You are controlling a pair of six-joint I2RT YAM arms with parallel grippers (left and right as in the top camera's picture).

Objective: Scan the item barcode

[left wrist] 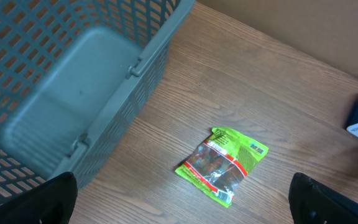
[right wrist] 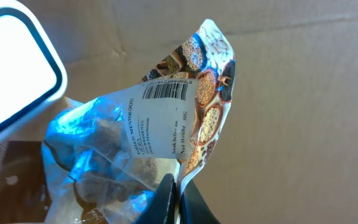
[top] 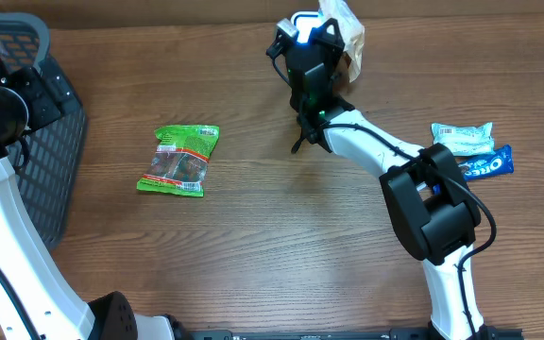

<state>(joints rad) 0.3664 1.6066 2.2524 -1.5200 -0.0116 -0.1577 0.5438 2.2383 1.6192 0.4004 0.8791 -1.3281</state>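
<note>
My right gripper holds the packet, and scanner (top: 302,24) light already falls on the packet. It needs to swing back and to the right in the overhead view and let the packet go over the blue biscuit packs.
My right gripper (right wrist: 178,193) is shut on the lower edge of a clear mushroom packet (right wrist: 166,118) and holds it upright. The packet's white label with the barcode (right wrist: 165,91) faces the wrist camera. A white scanner (right wrist: 14,68) with a blue rim is close on the left, and blue light falls on the plastic. From overhead, the packet (top: 346,33) and the scanner (top: 302,24) are at the table's far edge. My left gripper (left wrist: 188,199) hangs open and empty, high above a green snack packet (left wrist: 224,163).
A grey mesh basket (top: 59,142) stands at the left. The green packet (top: 179,159) lies flat left of centre. Two blue biscuit packs (top: 484,165) lie at the right edge. A cardboard wall (right wrist: 291,93) stands behind the held packet.
</note>
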